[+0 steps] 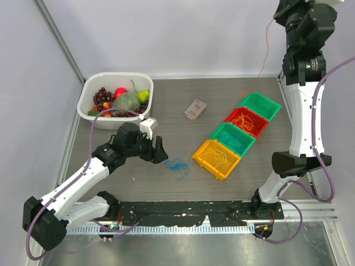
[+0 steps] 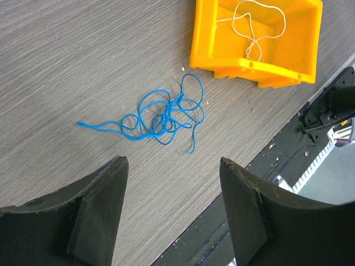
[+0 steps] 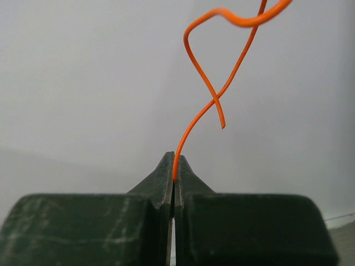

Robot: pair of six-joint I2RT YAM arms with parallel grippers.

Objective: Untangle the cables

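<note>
My right gripper will lower into the empty green bin (image 1: pixel 260 105), tipping its fingers downward, since the orange cable still hangs high with its lower end outside.
A tangled blue cable (image 1: pixel 177 164) lies on the table left of the yellow bin (image 1: pixel 217 158); it also shows in the left wrist view (image 2: pixel 161 116). My left gripper (image 1: pixel 161 151) is open and empty, just left of the blue cable and above the table (image 2: pixel 172 166). My right gripper (image 1: pixel 279 16) is raised high at the back right, shut on an orange cable (image 3: pixel 213 100) that hangs as a thin line (image 1: pixel 267 47) down toward the green bin (image 1: pixel 259 105). A white cable (image 2: pixel 252 27) lies in the yellow bin. An orange-yellow cable (image 1: pixel 247 123) lies in the red bin.
Four bins stand in a diagonal row: green, red (image 1: pixel 230 118), teal (image 1: pixel 233 138) and yellow. A white bowl (image 1: pixel 89 108) of fruit stands at the back left. A small white box (image 1: pixel 195 109) lies mid-table. A black rail (image 1: pixel 183 210) runs along the front edge.
</note>
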